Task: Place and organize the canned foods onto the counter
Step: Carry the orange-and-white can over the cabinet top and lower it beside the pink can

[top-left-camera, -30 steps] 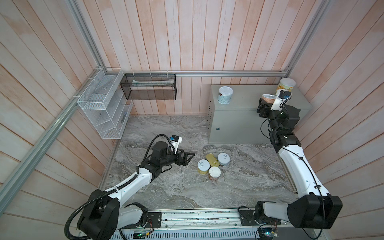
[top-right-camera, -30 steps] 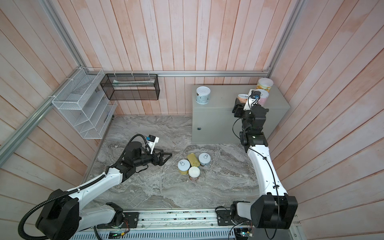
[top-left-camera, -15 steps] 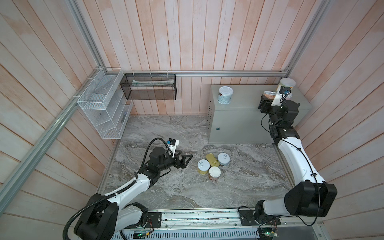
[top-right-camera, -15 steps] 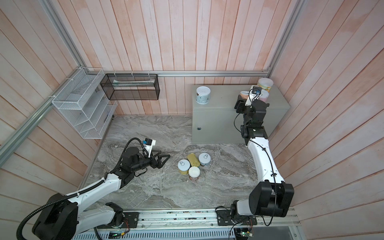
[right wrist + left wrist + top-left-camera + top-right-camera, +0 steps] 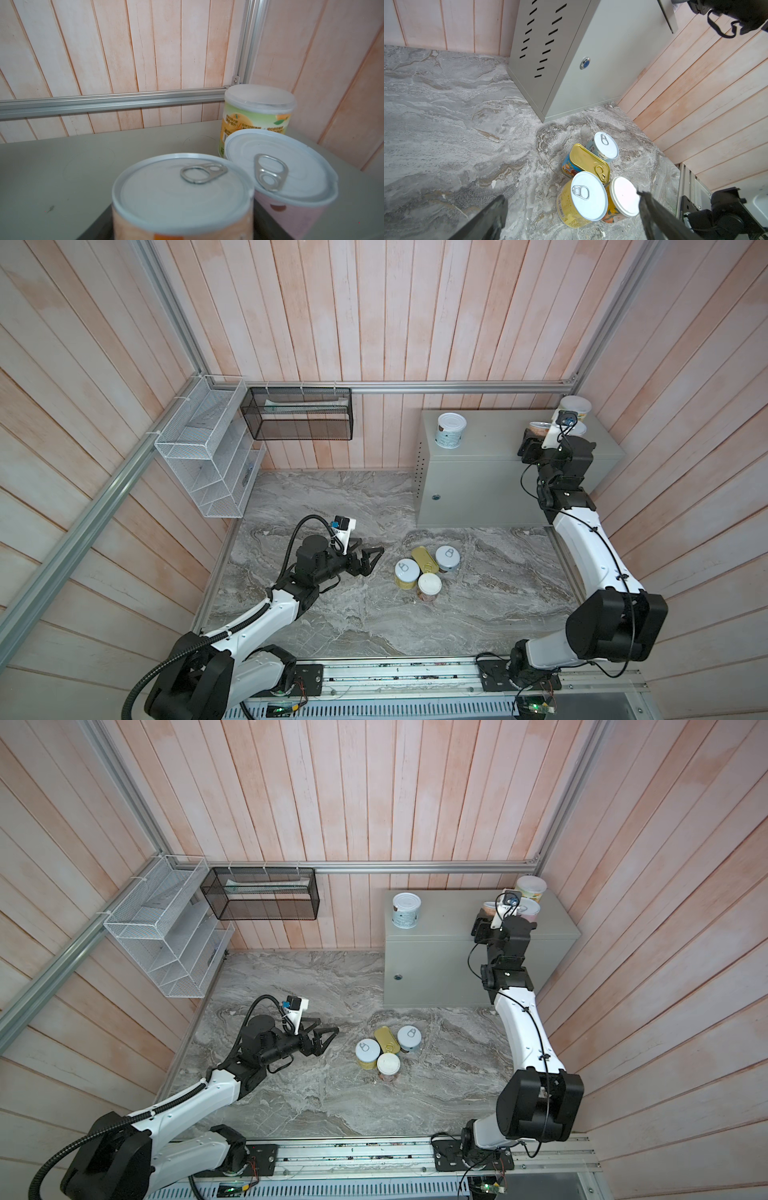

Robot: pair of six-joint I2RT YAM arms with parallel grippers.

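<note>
My right gripper will move the peach-labelled can (image 5: 537, 429) outward onto the bare counter beside the green-and-orange can, and it will let go of it there.
My right gripper (image 5: 533, 438) (image 5: 180, 225) is shut on a peach-labelled can (image 5: 537, 429) (image 5: 180, 197) over the back right of the counter (image 5: 490, 439) (image 5: 83, 166). A pink can (image 5: 280, 172) sits just beside it, a taller green-and-orange can (image 5: 575, 406) (image 5: 257, 112) stands behind, and a white can (image 5: 450, 430) stands at the counter's back left. On the marbled slab cluster a yellow can (image 5: 407, 572) (image 5: 581, 199), a gold-topped rectangular tin (image 5: 424, 559) (image 5: 588, 161), a pale blue can (image 5: 447, 558) and a white-lidded orange can (image 5: 429, 587). My left gripper (image 5: 372, 558) (image 5: 572, 197) is open, just left of them.
A white wire basket (image 5: 208, 452) hangs on the left wall and a black mesh basket (image 5: 299, 414) on the back wall. The counter's front carries a round lock (image 5: 435, 497). The arms' base rail (image 5: 395, 674) runs along the slab's front edge.
The right arm has reached a little farther back over the counter with the peach can. The left arm has shifted only slightly, its open gripper staying near the same spot.
</note>
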